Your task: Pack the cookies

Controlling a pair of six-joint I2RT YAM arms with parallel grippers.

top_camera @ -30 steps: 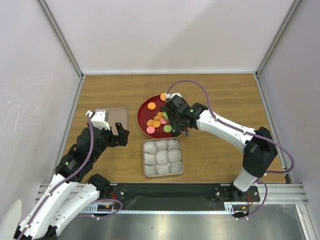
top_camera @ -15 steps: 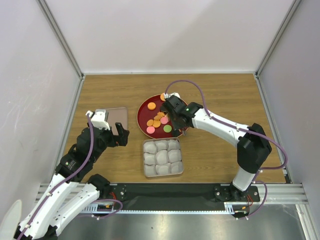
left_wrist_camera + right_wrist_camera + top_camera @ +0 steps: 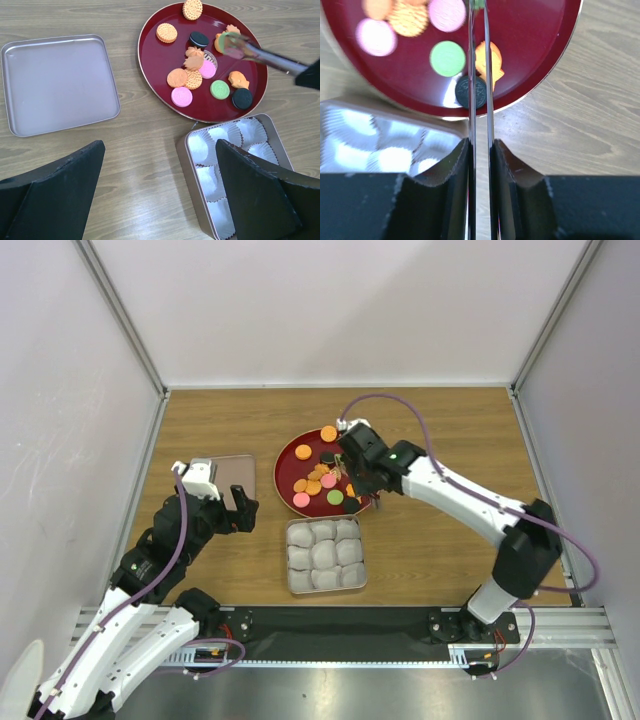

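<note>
The tin's empty far corner cup (image 3: 299, 534) is back from the right gripper and to its left in the top view, so the robot should carry the tongs there and let go.
The cookies (image 3: 315, 480) lie on a round red plate (image 3: 285, 462): orange, pink, green and black discs, also seen in the left wrist view (image 3: 192, 75). My right gripper (image 3: 368, 490) is shut on metal tongs (image 3: 477, 75) over the plate's right side. The tongs' tips (image 3: 231, 44) pinch a green cookie (image 3: 478, 4) above an orange one. A black cookie (image 3: 471, 92) and a fish-shaped orange cookie (image 3: 495, 62) lie under the tongs. My left gripper (image 3: 240, 508) is open and empty, left of the plate (image 3: 150, 60).
A square tin (image 3: 290, 585) filled with pale paper cups (image 3: 210, 147) stands in front of the plate. Its flat lid (image 3: 60, 82) lies to the left, partly under my left gripper in the top view (image 3: 240, 468). White walls enclose the table.
My right gripper with the tongs has shifted a little to the right and back over the plate. The left arm has not moved.
</note>
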